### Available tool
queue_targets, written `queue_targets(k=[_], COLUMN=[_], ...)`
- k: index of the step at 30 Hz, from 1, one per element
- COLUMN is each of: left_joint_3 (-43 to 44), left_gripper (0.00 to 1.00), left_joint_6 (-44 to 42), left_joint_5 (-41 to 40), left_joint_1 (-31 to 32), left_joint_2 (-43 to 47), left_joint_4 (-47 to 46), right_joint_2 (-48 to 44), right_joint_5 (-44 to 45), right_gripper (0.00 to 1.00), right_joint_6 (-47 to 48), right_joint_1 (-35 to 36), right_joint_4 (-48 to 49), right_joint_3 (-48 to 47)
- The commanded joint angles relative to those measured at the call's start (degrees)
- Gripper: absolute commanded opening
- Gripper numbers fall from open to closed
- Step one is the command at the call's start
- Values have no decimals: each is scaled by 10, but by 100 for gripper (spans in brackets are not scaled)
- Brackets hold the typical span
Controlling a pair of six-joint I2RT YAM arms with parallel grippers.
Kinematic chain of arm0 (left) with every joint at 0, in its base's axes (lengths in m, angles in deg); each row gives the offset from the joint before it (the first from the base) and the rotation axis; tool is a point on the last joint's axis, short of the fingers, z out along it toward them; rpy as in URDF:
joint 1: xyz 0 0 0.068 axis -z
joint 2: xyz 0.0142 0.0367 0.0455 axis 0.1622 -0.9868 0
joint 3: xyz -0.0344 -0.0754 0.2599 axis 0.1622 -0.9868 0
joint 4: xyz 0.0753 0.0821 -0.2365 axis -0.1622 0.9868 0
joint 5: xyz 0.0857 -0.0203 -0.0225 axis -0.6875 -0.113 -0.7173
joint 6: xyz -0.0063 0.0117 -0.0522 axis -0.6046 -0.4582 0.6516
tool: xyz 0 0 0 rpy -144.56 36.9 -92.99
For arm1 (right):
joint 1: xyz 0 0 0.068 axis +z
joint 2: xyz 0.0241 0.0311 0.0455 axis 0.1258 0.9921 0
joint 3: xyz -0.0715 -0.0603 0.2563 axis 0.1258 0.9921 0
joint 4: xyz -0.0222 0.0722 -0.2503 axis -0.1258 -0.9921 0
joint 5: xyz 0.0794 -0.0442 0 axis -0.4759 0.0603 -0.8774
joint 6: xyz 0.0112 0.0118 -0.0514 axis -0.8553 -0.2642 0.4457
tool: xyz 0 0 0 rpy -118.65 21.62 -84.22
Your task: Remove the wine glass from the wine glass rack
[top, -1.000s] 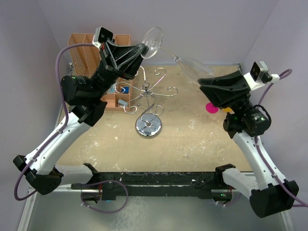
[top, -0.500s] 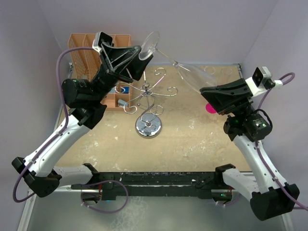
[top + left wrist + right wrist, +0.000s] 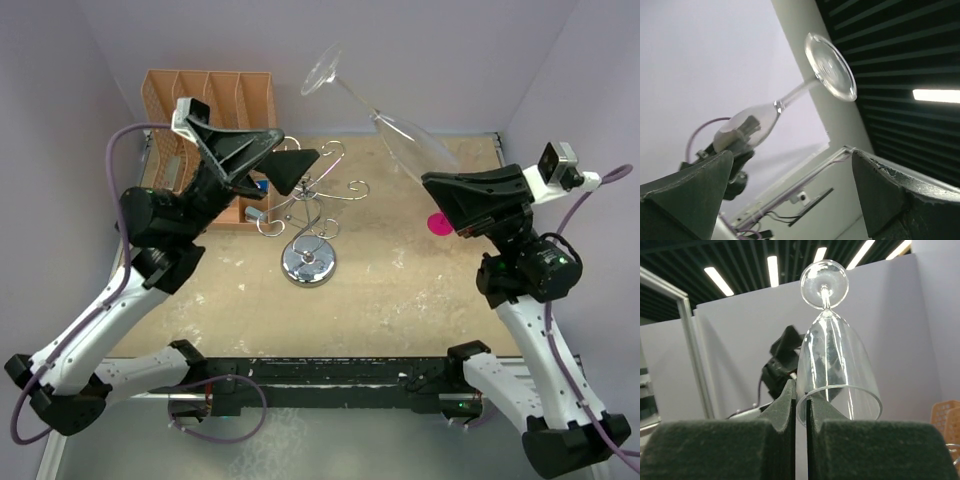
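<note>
The glass's foot points up, so I should next turn my right gripper downward, lower the glass onto the bare tabletop beside the pink round object, and then let it go.
The clear wine glass (image 3: 400, 140) hangs in the air above the table's far side, tilted, with its foot (image 3: 322, 68) pointing up and to the left. My right gripper (image 3: 428, 183) is shut on the rim of its bowl; in the right wrist view the two pads pinch the glass wall (image 3: 837, 360) at my right gripper (image 3: 801, 399). My left gripper (image 3: 295, 148) stands wide open below the foot, apart from it. The left wrist view shows the glass (image 3: 775, 107) beyond the open left gripper (image 3: 795, 200). The silver wine glass rack (image 3: 310, 200) stands on its round base (image 3: 308, 263), with no glass on it.
An orange slotted organizer (image 3: 205, 95) stands at the back left, just behind my left arm. A small pink round object (image 3: 440, 223) lies on the table under my right gripper. Purple walls close in the back and both sides.
My left gripper has let go of the glass's foot, opened wide and drawn back down and left. The right gripper has closed on the bowl's rim and raised the glass.
</note>
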Motion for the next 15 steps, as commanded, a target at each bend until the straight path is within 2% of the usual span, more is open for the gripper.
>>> queue_targets(k=[1,3,8,12,15], left_joint_3=[21,52,130,168,180], left_gripper=[100,100,99,100,100], left_joint_6=[-197,-292,-489,-564,-595], left_joint_5=[-20,-47,-192,-303,-361], left_joint_1=[-4,-4,-4,-4,-4], left_joint_2=[64,81,122,140,142], left_joint_4=[150,257,489,595,630], right_joint_2=[-43,-61,-98,-104,-92], right_joint_5=[76,122,240,283,281], right_gripper=[0,0,0,0,0], right_joint_6=[143,213,339,405,447], right_joint_1=[2,2,2,2,2], right_joint_4=[-208,-331,-586,-727,-819], right_joint_3=[-73,-105,-168,-204,-243])
